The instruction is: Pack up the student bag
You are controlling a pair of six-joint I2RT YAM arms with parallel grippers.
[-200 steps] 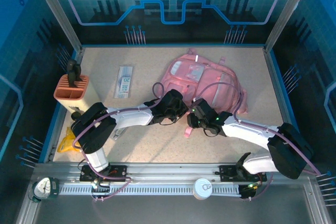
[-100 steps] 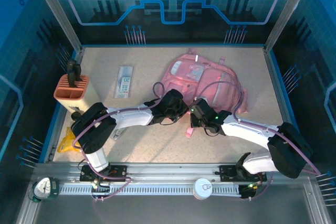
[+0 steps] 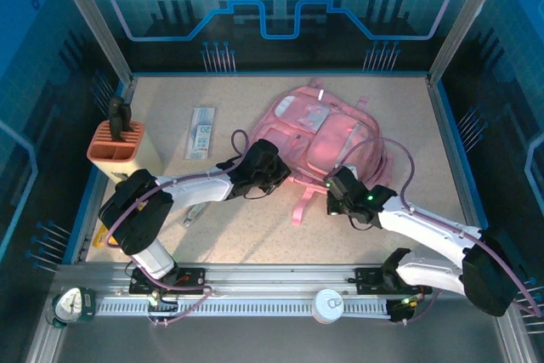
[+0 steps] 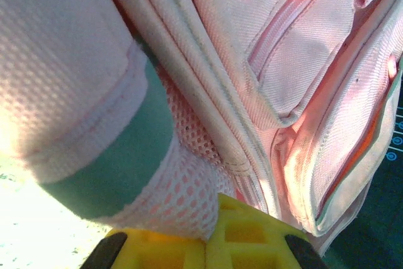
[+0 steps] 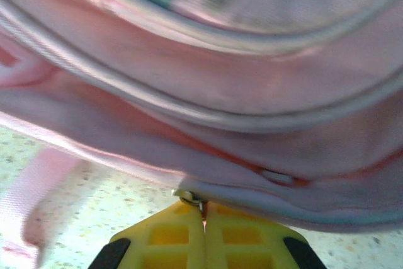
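Note:
My left gripper pulls the bag's white mesh fabric outward and toward the flat packaged ruler (image 3: 201, 133) next, then releases it, since the bag (image 3: 327, 133) lies crooked atop the table.
The student bag (image 3: 327, 133), a large soft pink backpack, lies on the table at centre right. My left gripper (image 3: 274, 169) is at its left edge. In the left wrist view, my left gripper (image 4: 214, 222) is shut on the bag's white mesh fabric (image 4: 182, 187), beside a teal band. My right gripper (image 3: 337, 191) is at the bag's near edge. In the right wrist view, my right gripper (image 5: 203, 212) is shut on a small metal zipper pull (image 5: 191, 198) on the bag's lower seam. A pink strap (image 3: 299, 208) trails onto the table between the two grippers.
A salmon-orange pen holder (image 3: 116, 144) with a black item in it stands at the left edge. A flat packaged ruler (image 3: 201, 132) lies beside it. A yellow object (image 3: 102, 234) sits at the near left corner. A can (image 3: 328, 303) rests on the front rail.
My right gripper has closed on the zipper pull and moved right and nearer. My left gripper has shifted left with the bag's edge. The bag is pulled wider between them.

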